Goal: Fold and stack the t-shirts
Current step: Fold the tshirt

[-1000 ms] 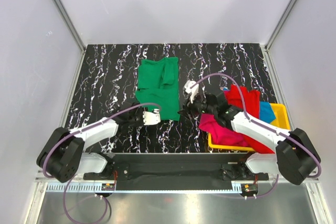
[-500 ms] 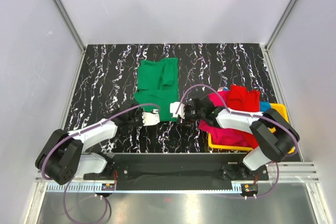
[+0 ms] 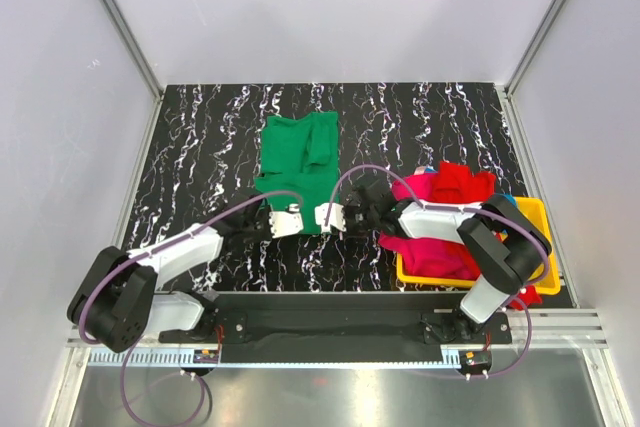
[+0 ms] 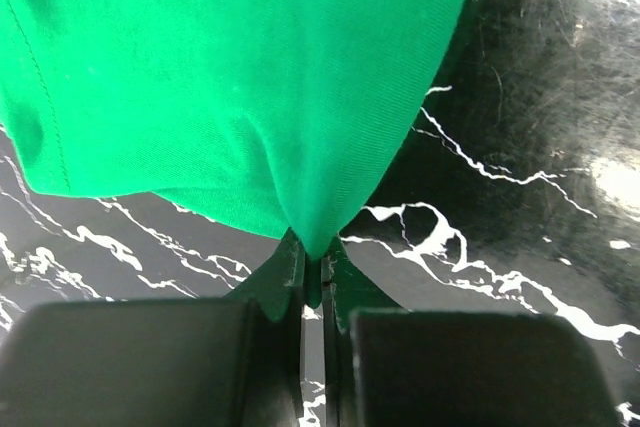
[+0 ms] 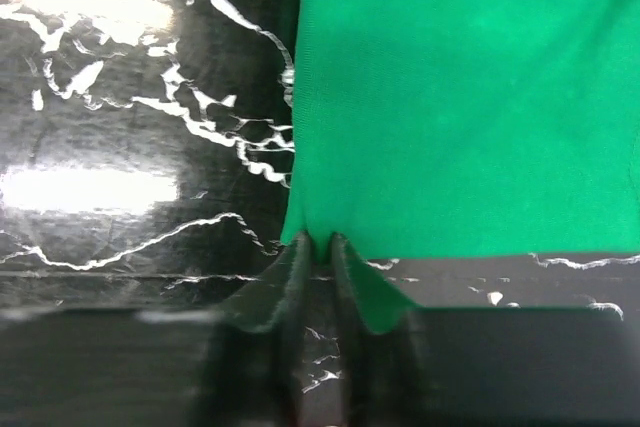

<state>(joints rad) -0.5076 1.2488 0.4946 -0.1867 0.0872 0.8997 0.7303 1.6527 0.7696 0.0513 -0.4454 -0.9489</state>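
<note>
The green t-shirt's pinched near edge goes up and outward over the t-shirt's far end point(image 3: 290, 125) next. My left gripper releases it there, since the t-shirt still stretches outward from there.
The green t-shirt point(image 3: 298, 155) lies partly folded on the black marbled table. My left gripper point(image 3: 287, 223) is shut on its near edge, and the cloth point(image 4: 250, 77) rises pinched between the jaws point(image 4: 312, 277). My right gripper point(image 3: 332, 215) is shut on the same near edge, close beside the left one; the green cloth point(image 5: 470, 97) shows pinched at its corner point(image 5: 320, 245). The red t-shirt point(image 3: 462, 185) and the magenta-pink t-shirt point(image 3: 432, 252) lie heaped on the yellow tray. The blue t-shirt is almost wholly hidden under them.
The yellow plastic tray point(image 3: 536, 211) stands at the right front of the table. The table point(image 3: 200, 147) is bounded by white walls at the left, back and right. The right arm reaches leftward across the tray's front corner.
My right gripper has come down to the green shirt's near edge and closed on it. My left gripper has held its grip, barely moving.
</note>
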